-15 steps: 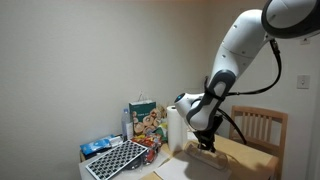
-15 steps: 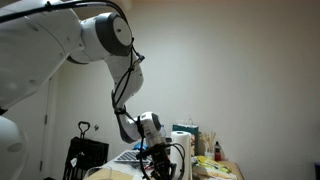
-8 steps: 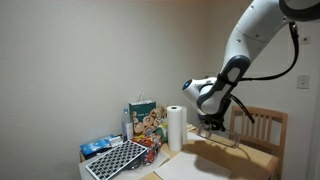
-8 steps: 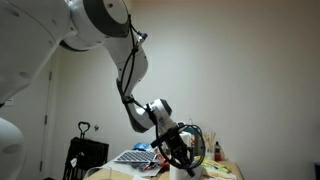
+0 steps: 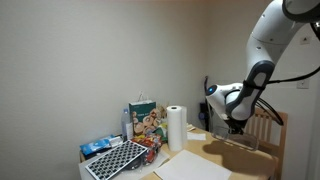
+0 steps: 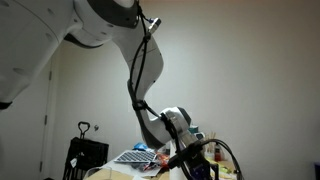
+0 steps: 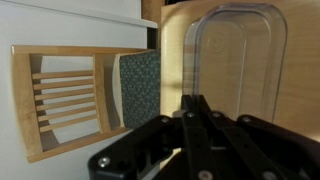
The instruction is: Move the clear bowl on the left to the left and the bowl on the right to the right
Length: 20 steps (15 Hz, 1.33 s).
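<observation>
The robot's gripper is above the bare wood tabletop, so next it needs to lower the clear bowl away from the chair onto that wood and release it there.
A clear rectangular bowl [image 7: 240, 60] is held above the wooden table [image 7: 172, 60] in the wrist view. My gripper [image 7: 195, 102] comes in from the bottom of that view, with both fingers closed together on the bowl's near rim. In an exterior view the gripper [image 5: 233, 128] hangs low over the table's far end, with the faint clear bowl [image 5: 241, 144] beneath it. In the dark exterior view the gripper [image 6: 192, 162] is just above table height. No second bowl shows in any view.
A wooden chair [image 7: 75, 95] with a green cushion [image 7: 138, 85] stands just past the table edge and also shows in an exterior view [image 5: 266, 125]. A paper towel roll [image 5: 176, 128], a printed bag [image 5: 144, 121] and a perforated tray [image 5: 115, 160] sit on the table.
The arm has swung along the table toward the chair end, and the gripper has moved with it, staying low at the table.
</observation>
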Motion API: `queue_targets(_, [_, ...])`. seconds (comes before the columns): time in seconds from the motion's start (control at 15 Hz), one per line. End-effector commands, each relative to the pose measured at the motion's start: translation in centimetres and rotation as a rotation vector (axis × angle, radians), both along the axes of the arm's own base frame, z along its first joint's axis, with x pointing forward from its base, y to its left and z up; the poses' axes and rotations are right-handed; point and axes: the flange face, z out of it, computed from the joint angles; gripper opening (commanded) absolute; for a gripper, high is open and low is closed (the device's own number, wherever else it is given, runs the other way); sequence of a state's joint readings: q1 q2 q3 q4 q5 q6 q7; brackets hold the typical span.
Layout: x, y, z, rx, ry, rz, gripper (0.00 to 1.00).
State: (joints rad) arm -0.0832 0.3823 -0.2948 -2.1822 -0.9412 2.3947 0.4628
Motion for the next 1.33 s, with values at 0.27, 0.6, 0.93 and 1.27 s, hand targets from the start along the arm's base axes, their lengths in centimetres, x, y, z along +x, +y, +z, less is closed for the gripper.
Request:
queue_targets(0.27, [-0.8,-0.9,-2.4,0.040,-0.023,0.005,0.06])
queue_targets(0.6, [0.1,-0.6,-3.2,0.080,-0.064,0.083,0.01])
queue_targets(0.93, [2.2,-1.5,-6.0,0.132,-0.084,0.154,0.01])
queue_targets(1.27, [2.4,-3.2,-9.6,0.162,-0.022,0.134,0.01])
